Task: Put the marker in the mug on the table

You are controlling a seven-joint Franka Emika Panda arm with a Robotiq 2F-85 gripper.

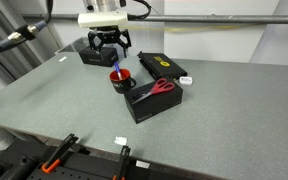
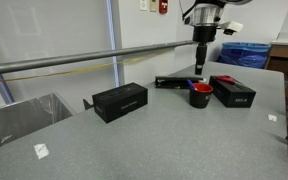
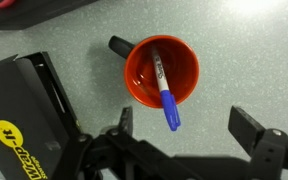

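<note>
The capped end of the marker sticks out over the mug's rim, so the robot's open gripper needs to move down next onto the marker's blue cap [image 1: 116,69] [image 3: 171,111], one finger to each side.
The marker [image 3: 164,88] is a slim white pen with a blue cap. It stands leaning inside the mug [image 3: 184,62], its blue end sticking out over the rim; its tip shows in an exterior view [image 1: 117,69]. The mug is black outside and red inside, and stands on the grey table [image 1: 224,110] in both exterior views [image 1: 121,80] [image 2: 200,95]. My gripper [image 3: 182,125] is open and empty, hovering above and behind the mug [image 1: 109,47] [image 2: 201,58]. Nothing is between its fingers.
A black box [image 1: 156,100] with red-handled scissors [image 1: 164,87] on top stands beside the mug. Another black box [image 2: 120,101] sits apart on the table. A flat black case with a yellow label [image 1: 164,66] lies behind the mug. Orange-handled clamps [image 1: 56,152] sit at the table's front edge.
</note>
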